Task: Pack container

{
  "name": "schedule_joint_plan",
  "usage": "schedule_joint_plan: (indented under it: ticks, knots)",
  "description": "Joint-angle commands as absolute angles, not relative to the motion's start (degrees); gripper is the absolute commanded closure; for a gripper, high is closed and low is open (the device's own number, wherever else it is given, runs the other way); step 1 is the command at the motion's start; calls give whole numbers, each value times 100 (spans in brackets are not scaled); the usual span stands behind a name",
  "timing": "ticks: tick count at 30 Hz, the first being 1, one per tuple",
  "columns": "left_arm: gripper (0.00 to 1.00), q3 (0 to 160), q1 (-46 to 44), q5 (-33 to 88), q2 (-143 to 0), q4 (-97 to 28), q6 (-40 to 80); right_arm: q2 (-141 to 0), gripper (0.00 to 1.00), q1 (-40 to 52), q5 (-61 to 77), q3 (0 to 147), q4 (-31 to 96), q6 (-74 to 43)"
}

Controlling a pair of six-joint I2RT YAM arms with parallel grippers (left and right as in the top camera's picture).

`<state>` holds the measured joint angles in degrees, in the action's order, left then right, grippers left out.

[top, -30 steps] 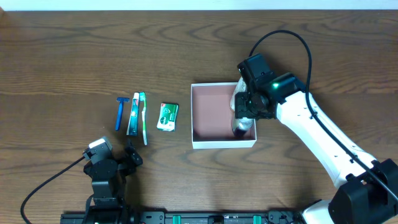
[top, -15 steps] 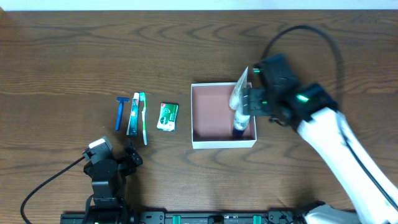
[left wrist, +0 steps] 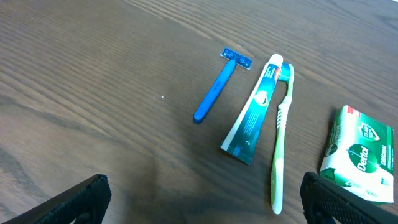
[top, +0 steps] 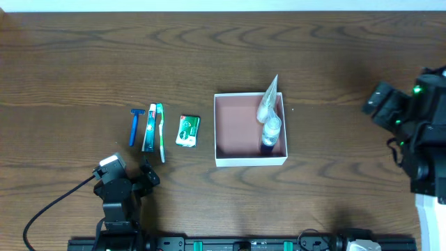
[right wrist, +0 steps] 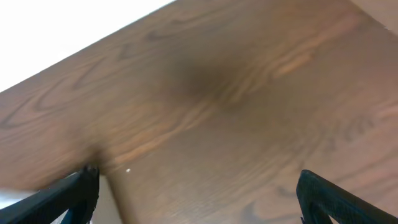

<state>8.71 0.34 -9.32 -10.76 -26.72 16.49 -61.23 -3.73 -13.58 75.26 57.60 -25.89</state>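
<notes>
My left gripper should move outward and down to the blue razor, onto the handle near the razor's head (top: 136,119) (left wrist: 227,71), where there is bare wood on both sides of it.
The container (top: 240,162), a white-walled square box with a pink-brown inside, sits mid-table. A white tube and a small bottle (top: 269,118) stand along its right wall. Left of it lie a green soap box (top: 187,130), a green toothbrush (top: 161,132), a toothpaste tube (top: 149,128) and a blue razor (top: 134,125); these also show in the left wrist view: soap box (left wrist: 359,154), toothbrush (left wrist: 281,142), toothpaste tube (left wrist: 255,112), razor (left wrist: 214,93). My left gripper (top: 132,178) is open and empty at the front left. My right gripper (right wrist: 199,199) is open and empty over bare wood, far right of the container.
The right arm (top: 418,132) stands at the table's right edge. The left arm's base and cable (top: 115,209) are at the front left. The table's far edge meets a white wall (right wrist: 62,31) in the right wrist view.
My right gripper has let go of the bottle, left it in the container, and pulled away to the right edge. The left arm has not moved.
</notes>
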Motion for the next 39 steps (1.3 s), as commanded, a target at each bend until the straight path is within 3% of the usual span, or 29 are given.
schedule_joint_plan:
  ticks: [1, 12, 17, 28, 39]
  knots:
    - [2, 766, 69, -954, -1035, -2687, 1638, -6298, 1, -607, -1219, 7568, 5765, -2565]
    - [2, 897, 69, -659, -1035, -2220, 1780, -6873, 1, -620, -1216, 7568, 5680, -2565]
    - [2, 1975, 69, -519, -1562, -2681, 1592, -7004, 1, -620, -1216, 7568, 5680, -2565]
    - [2, 5975, 75, -985, -6176, -4668, 998, -7019, 1, -620, -1216, 7568, 5680, -2565]
    - [2, 6700, 290, -991, -9002, -3839, -67, -7019, 1, -620, -1216, 7568, 5680, -2565]
